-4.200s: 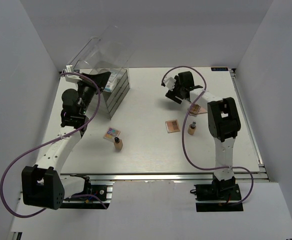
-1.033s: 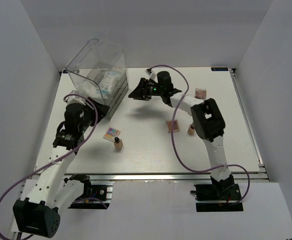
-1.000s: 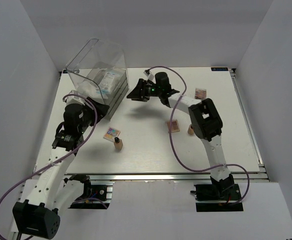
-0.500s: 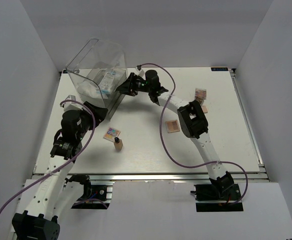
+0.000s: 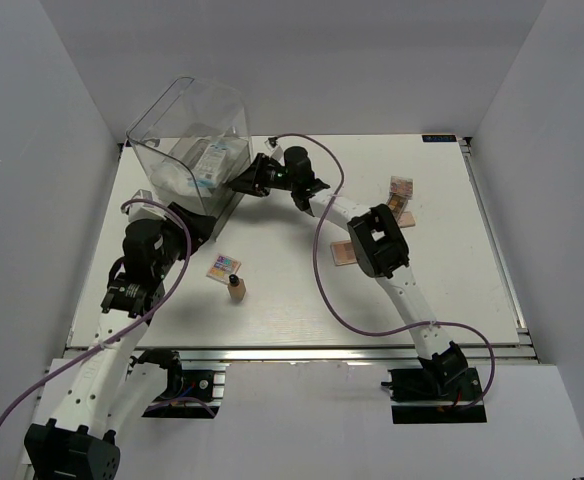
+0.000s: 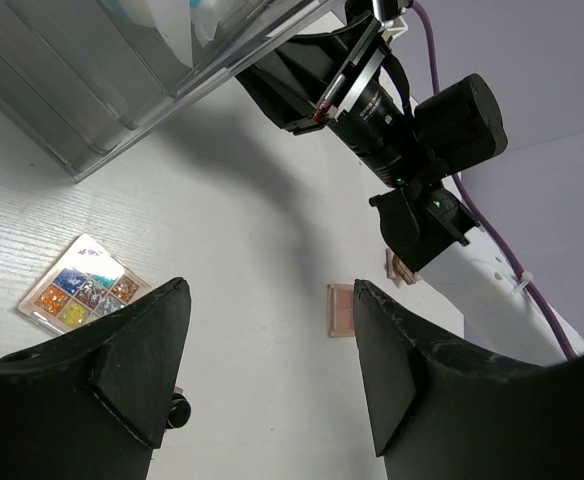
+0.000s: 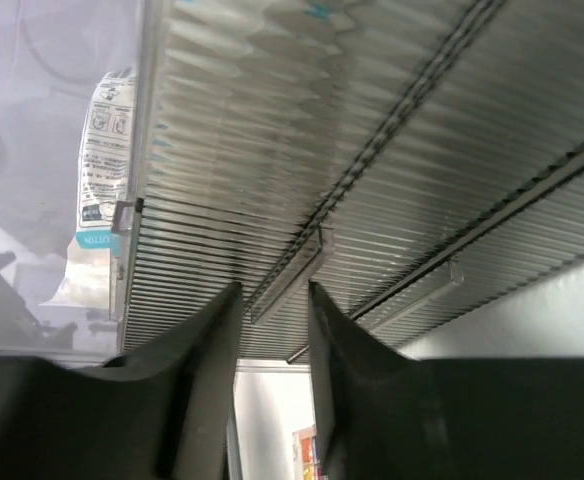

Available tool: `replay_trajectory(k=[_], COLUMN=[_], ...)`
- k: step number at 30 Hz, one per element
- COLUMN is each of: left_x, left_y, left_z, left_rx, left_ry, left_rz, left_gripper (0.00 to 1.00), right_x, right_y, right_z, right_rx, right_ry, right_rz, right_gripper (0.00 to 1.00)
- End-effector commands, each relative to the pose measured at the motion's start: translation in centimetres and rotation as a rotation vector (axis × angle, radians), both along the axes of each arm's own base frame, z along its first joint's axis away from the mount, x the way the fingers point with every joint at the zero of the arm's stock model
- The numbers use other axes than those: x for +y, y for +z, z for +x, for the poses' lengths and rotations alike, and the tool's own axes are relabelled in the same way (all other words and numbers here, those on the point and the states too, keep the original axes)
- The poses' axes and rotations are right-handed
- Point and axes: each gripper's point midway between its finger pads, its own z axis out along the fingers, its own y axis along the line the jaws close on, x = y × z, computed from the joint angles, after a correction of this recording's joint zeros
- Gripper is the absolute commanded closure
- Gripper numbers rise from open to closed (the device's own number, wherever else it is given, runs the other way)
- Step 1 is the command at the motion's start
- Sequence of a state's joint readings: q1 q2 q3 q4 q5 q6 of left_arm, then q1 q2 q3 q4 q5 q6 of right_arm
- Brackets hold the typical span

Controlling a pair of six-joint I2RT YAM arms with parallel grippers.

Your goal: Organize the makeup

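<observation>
My left gripper moves back and down, to the right in the top view, around the tan dark-capped bottle next, since it stands below and nearer my base.
The makeup lies scattered: a colourful eyeshadow palette with a tan dark-capped bottle beside it, a pink palette at mid-table, and another palette at the right. A clear packet sits in the top of the drawer box. My right gripper is at the box's ribbed front, its jaws narrowed around a small clear drawer handle. My left gripper hangs open over bare table near the box's front corner, holding nothing.
The clear box has its domed lid closed at the back left. The right arm stretches across the middle of the table, its purple cable looping over the surface. The right arm's wrist fills the upper left wrist view.
The right gripper has travelled left to the drawer front and narrowed around a handle. The left arm has drawn back slightly toward its base, still open.
</observation>
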State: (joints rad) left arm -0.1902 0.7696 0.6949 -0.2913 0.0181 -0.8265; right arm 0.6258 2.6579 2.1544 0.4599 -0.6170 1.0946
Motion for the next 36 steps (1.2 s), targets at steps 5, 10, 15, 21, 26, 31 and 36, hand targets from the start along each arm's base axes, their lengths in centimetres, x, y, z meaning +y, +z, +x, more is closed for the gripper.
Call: replay_trajectory(k=[5, 10, 15, 21, 26, 31, 36], left_x=[-0.8, -1.7, -3.6, -4.9, -5.1, -4.8, -5.5], left_y=[-0.7, -2.8, -6.3, -7.9, -8.9, -10.5, -11.9], left_z=[-0.1, -0.1, -0.5, -1.3, -2.3, -3.4, -3.6], left_rx=[0.004, 0.052, 0.170, 0.215, 0.238, 0.283, 0.332], left_ry=[-0.036, -0.066, -0.127, -0.182, -0.197, -0.198, -0.211], left_rz=[-0.008, 0.000, 0.023, 0.097, 0.164, 0.240, 0.331], left_gripper=[0.24, 0.24, 0.22, 0.21, 0.21, 0.21, 0.22], right_x=[1.3, 0.2, -2.2, -6.0, -8.4, -9.0, -10.3], right_y=[3.6, 3.6, 4.5, 3.4, 2.7, 2.3, 3.3], right_z=[0.6, 0.2, -0.9, -3.0, -4.2, -4.5, -4.6], right_rx=[-0.101, -0.092, -0.100, -0.099, -0.092, -0.115, -0.156], right_ry=[-0.044, -0.039, -0.045, -0.066, -0.070, -0.039, -0.035], right_rz=[0.080, 0.073, 0.037, -0.036, -0.081, -0.111, -0.129], right_gripper=[0.92, 1.00, 1.00, 1.00, 1.00, 0.38, 0.26])
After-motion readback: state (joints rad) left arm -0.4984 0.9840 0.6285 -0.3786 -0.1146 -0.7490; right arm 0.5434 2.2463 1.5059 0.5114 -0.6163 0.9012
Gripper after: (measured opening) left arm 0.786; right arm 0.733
